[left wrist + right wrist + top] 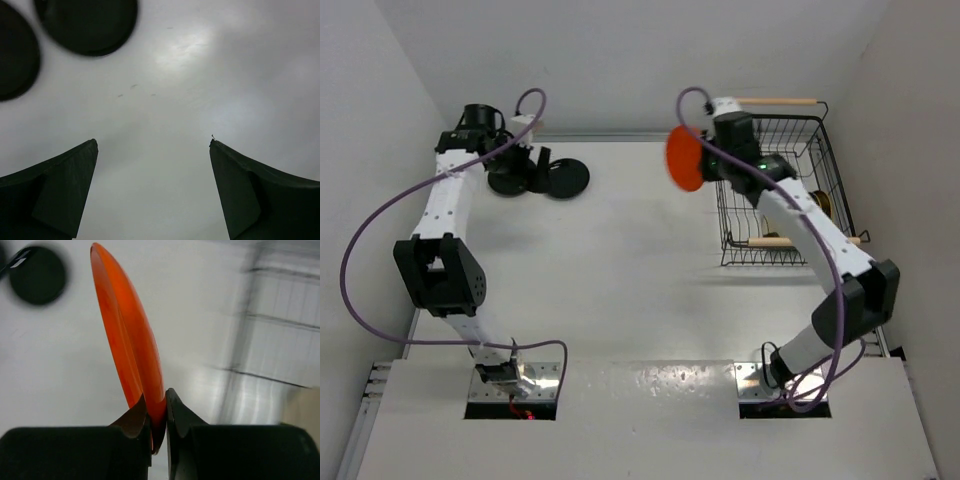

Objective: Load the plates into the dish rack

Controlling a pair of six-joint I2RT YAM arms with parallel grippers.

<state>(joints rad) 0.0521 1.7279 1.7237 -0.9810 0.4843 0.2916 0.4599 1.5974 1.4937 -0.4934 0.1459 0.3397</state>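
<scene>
My right gripper swings the orange-red plate over the basket (290, 381) next, then back toward the near handle and down, and lets go of the plate's rim.
My right gripper (157, 407) is shut on the rim of the orange-red plate (127, 335), held on edge in the air just left of the dish rack (825, 150); the plate (684, 159) shows in the top view too. The rack is a black wire basket with wooden rod handles; a brown-gold plate (823, 204) stands inside it. Two black plates (563, 178) lie on the table at the far left; they show in the left wrist view (87, 22). My left gripper (152, 150) is open and empty just beside them (525, 160).
The white table (620, 260) has walls on the left, back and right. The rack stands against the right wall. The right arm (810, 225) crosses over the rack's near handle (775, 241).
</scene>
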